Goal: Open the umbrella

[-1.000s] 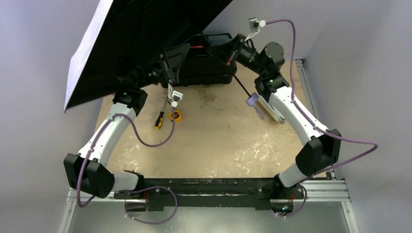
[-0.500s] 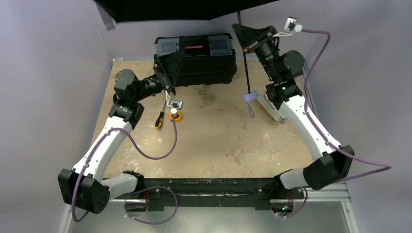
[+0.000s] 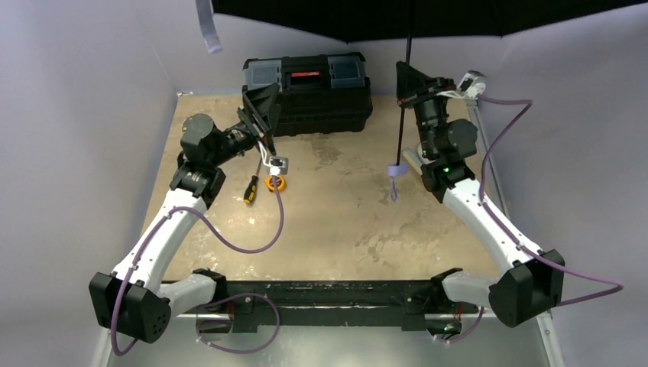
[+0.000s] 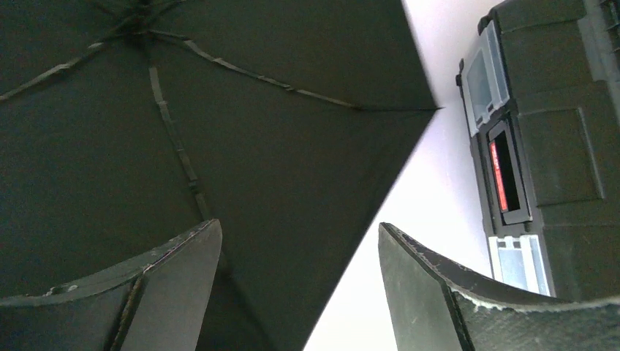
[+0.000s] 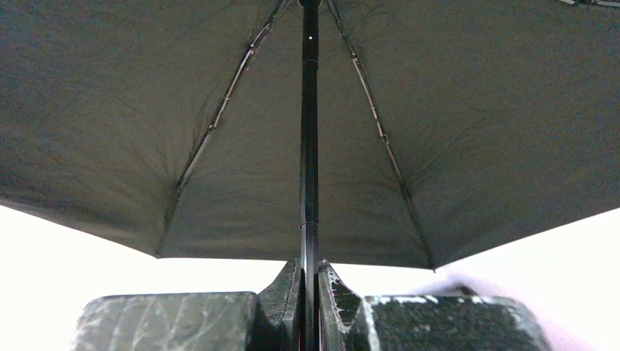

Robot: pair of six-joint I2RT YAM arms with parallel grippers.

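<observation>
I need to bring the umbrella's shaft in my right gripper down toward the table beneath the pale handle next and release it, since the open umbrella still hangs clear.
The umbrella stands open, its black lining spread across the top of the overhead view. Its thin black shaft runs down to a small pale handle hanging above the table. My right gripper is shut on the shaft partway up. In the right wrist view the shaft rises from between the closed fingers of that gripper to the canopy. My left gripper is open and holds nothing, near the toolbox's left end. Its wrist view looks up past the left gripper at the canopy's underside.
A black toolbox with a red label sits at the back of the tan table. A screwdriver and a small orange item lie below the left gripper. A pale strap dangles from the canopy's left edge. Grey walls close in both sides.
The right arm swung the umbrella from tilted over the left side to upright, canopy now overhead at the back right. The left arm drew back, jaws open throughout.
</observation>
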